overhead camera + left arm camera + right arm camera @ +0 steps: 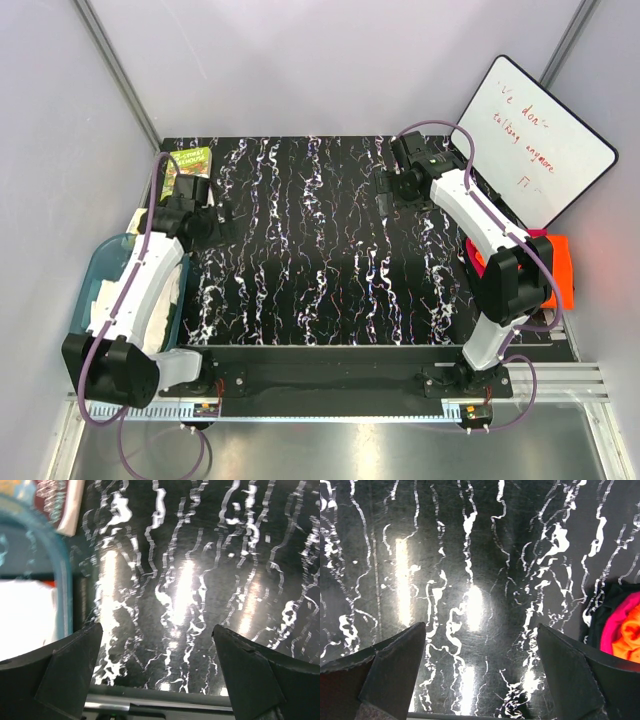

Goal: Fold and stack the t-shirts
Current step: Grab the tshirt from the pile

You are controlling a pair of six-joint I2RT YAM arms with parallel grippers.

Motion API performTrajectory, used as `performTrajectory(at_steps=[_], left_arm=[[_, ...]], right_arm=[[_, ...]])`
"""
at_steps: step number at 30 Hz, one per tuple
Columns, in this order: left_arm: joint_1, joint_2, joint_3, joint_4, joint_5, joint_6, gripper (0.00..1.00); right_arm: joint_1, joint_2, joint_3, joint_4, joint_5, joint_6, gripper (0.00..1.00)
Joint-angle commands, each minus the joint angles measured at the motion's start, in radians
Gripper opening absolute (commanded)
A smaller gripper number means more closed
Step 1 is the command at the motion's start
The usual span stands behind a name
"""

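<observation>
My left gripper's fingers have only bare table beneath them. I should move it back over the basket rim, turning and lowering it onto the pale cloth (162,312) (26,619).
Bright orange t-shirts (558,268) lie bunched at the table's right edge, behind the right arm. In the right wrist view the orange cloth (629,636) shows at the right, inside a pink rim. Pale cloth (160,305) fills a blue basket (105,262) at the left; its print is hidden. My left gripper (205,222) hangs open over the bare table beside the basket, nothing between its fingers (70,670). Over the back right of the table my right gripper (393,185) is also open and empty, its fingers (395,665) wide apart.
The table (320,250) is black with white marbling. A green book (188,160) lies at its back left corner. A whiteboard (535,140) with red writing leans at the back right. The basket rim (59,575) and white cloth (25,612) fill the left wrist view's left side.
</observation>
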Motion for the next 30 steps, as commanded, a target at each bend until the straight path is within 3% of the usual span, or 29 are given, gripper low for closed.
performTrajectory(at_steps=[1, 12, 21, 27, 30], left_arm=[[0.049, -0.036, 0.003, -0.049, -0.120, -0.049, 0.99], [0.523, 0.027, -0.040, -0.089, -0.078, -0.084, 0.97], [0.580, 0.171, -0.120, -0.015, 0.000, -0.153, 0.94], [0.594, 0.229, -0.143, 0.009, -0.025, -0.147, 0.93], [0.597, 0.244, -0.161, 0.032, -0.031, -0.144, 0.87]], right_arm=[[0.006, -0.026, 0.007, 0.025, -0.040, 0.012, 0.99], [0.005, 0.004, 0.001, 0.025, -0.099, 0.021, 0.98], [0.006, 0.031, 0.014, 0.019, -0.149, 0.021, 0.98], [0.006, 0.029, 0.002, 0.017, -0.149, 0.018, 0.98], [0.006, 0.029, -0.008, 0.017, -0.148, 0.016, 0.98]])
